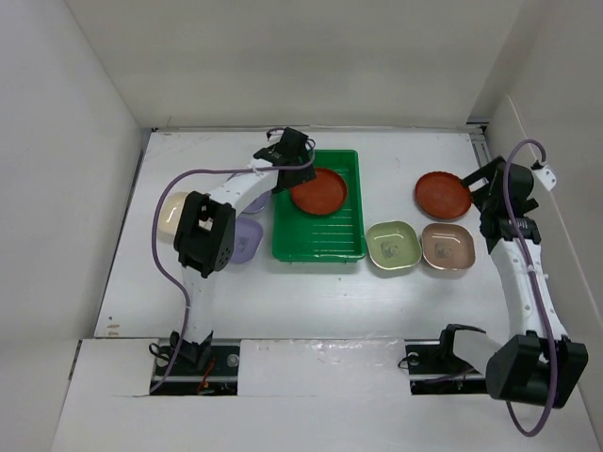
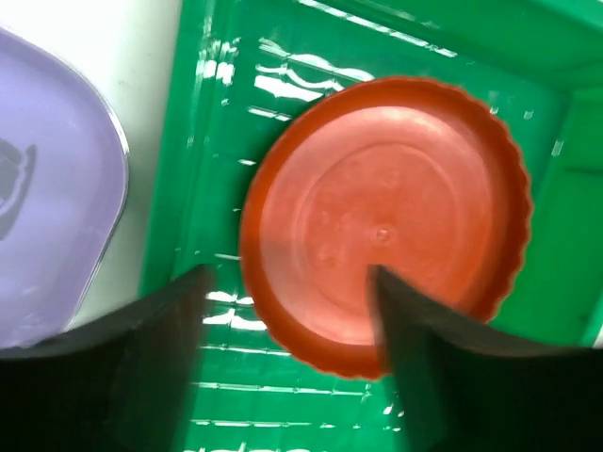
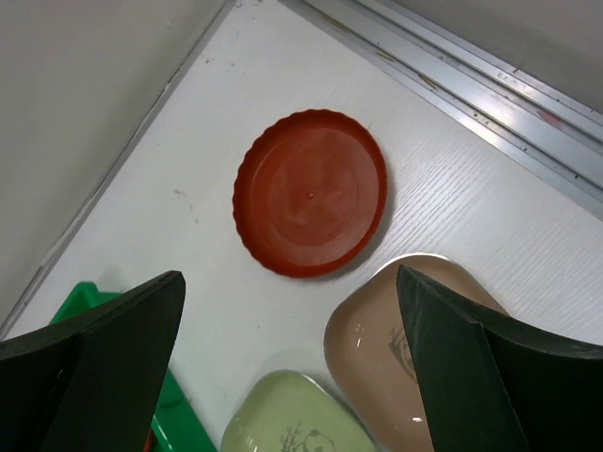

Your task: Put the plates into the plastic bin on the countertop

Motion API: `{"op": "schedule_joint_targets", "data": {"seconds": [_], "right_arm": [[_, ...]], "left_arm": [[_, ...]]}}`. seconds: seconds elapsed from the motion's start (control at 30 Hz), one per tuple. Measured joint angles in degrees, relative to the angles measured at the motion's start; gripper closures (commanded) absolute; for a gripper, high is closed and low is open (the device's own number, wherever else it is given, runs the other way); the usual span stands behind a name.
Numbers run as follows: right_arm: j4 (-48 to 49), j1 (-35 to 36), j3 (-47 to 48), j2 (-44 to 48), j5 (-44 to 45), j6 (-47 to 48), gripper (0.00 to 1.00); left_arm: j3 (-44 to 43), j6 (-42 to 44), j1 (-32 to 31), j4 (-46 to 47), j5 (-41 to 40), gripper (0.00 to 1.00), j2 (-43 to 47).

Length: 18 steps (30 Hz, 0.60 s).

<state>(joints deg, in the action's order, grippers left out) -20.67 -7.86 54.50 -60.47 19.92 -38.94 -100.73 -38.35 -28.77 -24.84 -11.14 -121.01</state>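
My right gripper is to go down next onto the second red plate's rim facing away from the bin, since the bare countertop at that rim leaves room for a finger.
A round red-orange plate lies in the far part of the green plastic bin. My left gripper hovers over it, open, its fingers on either side of the plate's near edge without pinching it. A second red plate sits on the white countertop at the right. My right gripper hangs wide open above it, holding nothing. A light green plate and a tan-pink plate lie nearer.
Left of the bin lie a lavender plate, another lavender one partly under my left arm, and a cream plate. White panels wall the counter. The bin's corner shows in the right wrist view.
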Motion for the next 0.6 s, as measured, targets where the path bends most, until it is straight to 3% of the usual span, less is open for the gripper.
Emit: {"op": "schedule_joint_targets", "data": {"seconds": [0.07,0.13,0.3,0.6], "right_arm": [[1.5,-2.3,0.0,-2.4,-1.6,-0.1,0.0],[3.1,-4.3,0.2,-6.1,-3.1,-0.2,0.0],[6.2,-7.3,0.7,-19.0,-6.3,0.1,0.03],[7.3,-10.6,7.1,-34.6,-11.5,1.2,0.09]], "left_arm": [[0.0,-0.1,0.0,0.8,0.7,0.15,0.2],[0.2,-0.2,-0.1,1.2,1.1,0.0,0.9],[1.2,0.3,-2.0,1.0,-0.1,0.0,7.5],[8.9,1.0,-8.9,3.0,-1.9,0.0,29.6]]}}
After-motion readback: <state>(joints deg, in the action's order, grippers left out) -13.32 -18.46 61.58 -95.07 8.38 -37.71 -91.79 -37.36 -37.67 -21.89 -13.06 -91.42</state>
